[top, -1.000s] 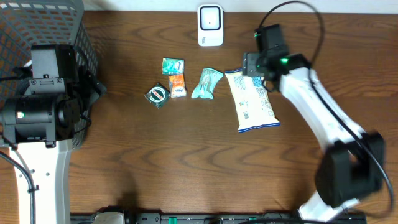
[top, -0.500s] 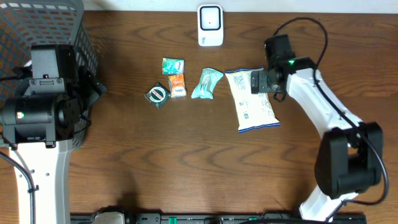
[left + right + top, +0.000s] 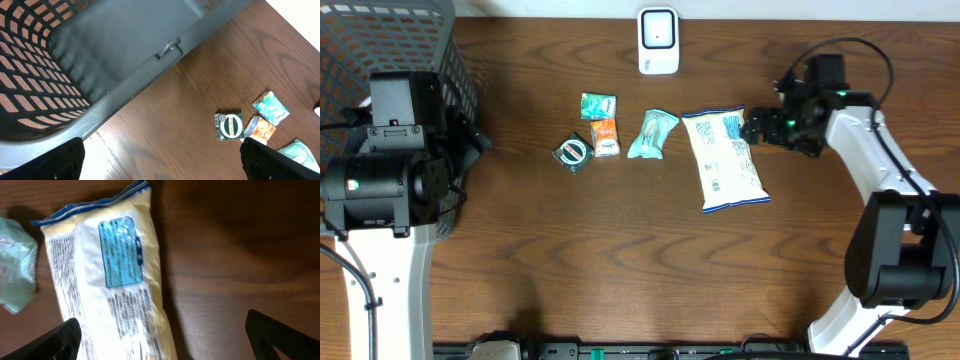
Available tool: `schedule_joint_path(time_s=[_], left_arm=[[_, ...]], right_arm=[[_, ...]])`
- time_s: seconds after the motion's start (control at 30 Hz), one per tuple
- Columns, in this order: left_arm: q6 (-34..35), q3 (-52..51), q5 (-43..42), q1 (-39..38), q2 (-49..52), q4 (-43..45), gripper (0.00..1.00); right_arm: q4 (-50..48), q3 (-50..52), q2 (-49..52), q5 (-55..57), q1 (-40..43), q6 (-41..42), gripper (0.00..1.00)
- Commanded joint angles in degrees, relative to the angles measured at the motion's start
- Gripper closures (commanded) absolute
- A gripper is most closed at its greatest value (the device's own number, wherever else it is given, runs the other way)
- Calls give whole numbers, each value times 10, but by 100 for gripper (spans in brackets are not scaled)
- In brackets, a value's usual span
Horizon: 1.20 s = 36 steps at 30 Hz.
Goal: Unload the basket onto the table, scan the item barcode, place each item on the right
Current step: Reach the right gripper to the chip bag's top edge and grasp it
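My right gripper should tilt down, back and to the left in the overhead view next, onto the snack bag's long edge (image 3: 754, 160) (image 3: 161, 317), because there is bare wood beside that edge.
The item nearest my right gripper is a white and yellow snack bag (image 3: 725, 160) with a blue label, lying flat on the table right of centre. In the right wrist view the bag (image 3: 115, 280) fills the left half, its right edge running down between the fingers. My right gripper (image 3: 757, 127) (image 3: 167, 340) is open beside the bag's upper right edge and holds nothing. A white barcode scanner (image 3: 658, 42) stands at the table's far edge. My left gripper (image 3: 165, 165) hangs open and empty over bare wood by the basket.
A grey mesh basket (image 3: 380, 40) (image 3: 100, 60) fills the far left corner. A light teal bag (image 3: 653, 134), an orange packet (image 3: 606, 137), a green packet (image 3: 598, 104) and a round green-labelled packet (image 3: 573, 151) (image 3: 229, 126) lie left of the snack bag.
My right gripper has moved to the right, from over the snack bag's top edge to beside it, and its jaws have widened. The bag and the left arm have not moved.
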<state>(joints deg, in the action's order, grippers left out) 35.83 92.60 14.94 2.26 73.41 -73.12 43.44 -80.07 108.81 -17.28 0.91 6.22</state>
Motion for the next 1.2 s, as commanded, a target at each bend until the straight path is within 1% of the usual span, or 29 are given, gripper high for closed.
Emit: schedule_joint_path(time_s=[0.0,0.1,0.13,0.2,0.23,0.27,0.3,0.33,0.43,0.53,0.6,0.73,0.83,0.9,0.93,0.97,1.0,1.03,1.1,1.13,1.17], left_arm=[[3,3,6,4,0,-2,2],[3,3,6,4,0,-2,2],[3,3,6,4,0,-2,2],[3,3,6,4,0,-2,2],[3,3,6,4,0,-2,2],[3,3,6,4,0,-2,2],[3,3,6,4,0,-2,2],[3,3,6,4,0,-2,2],[3,3,6,4,0,-2,2],[3,3,6,4,0,-2,2],[3,3,6,4,0,-2,2],[3,3,6,4,0,-2,2],[3,3,6,4,0,-2,2],[3,3,6,4,0,-2,2],[3,3,6,4,0,-2,2],[3,3,6,4,0,-2,2],[3,3,6,4,0,-2,2],[3,3,6,4,0,-2,2],[3,3,6,4,0,-2,2],[3,3,6,4,0,-2,2],[3,3,6,4,0,-2,2]], right_arm=[[14,0,1,-57,14,-26,1],[17,0,1,-42,19,-27,1],[18,0,1,-12,19,-35,1],[17,1,1,33,18,-54,6],[9,7,3,50,18,-67,6],[5,11,4,49,19,-75,6],[-2,17,7,49,19,-78,1],[-7,24,10,49,19,-78,1],[-20,42,29,12,20,-82,1],[-19,42,61,-104,21,-125,1],[-18,42,87,-153,21,-125,1],[-13,42,132,-218,21,-138,2],[6,42,151,-238,21,-154,4],[20,42,159,-238,20,-158,14],[23,43,161,-238,19,-158,18],[23,45,161,-238,17,-158,29],[22,46,161,-238,16,-158,38],[20,49,161,-237,14,-158,42],[15,51,161,-229,12,-157,44],[9,53,161,-223,11,-157,48],[5,56,161,-218,9,-157,54]])
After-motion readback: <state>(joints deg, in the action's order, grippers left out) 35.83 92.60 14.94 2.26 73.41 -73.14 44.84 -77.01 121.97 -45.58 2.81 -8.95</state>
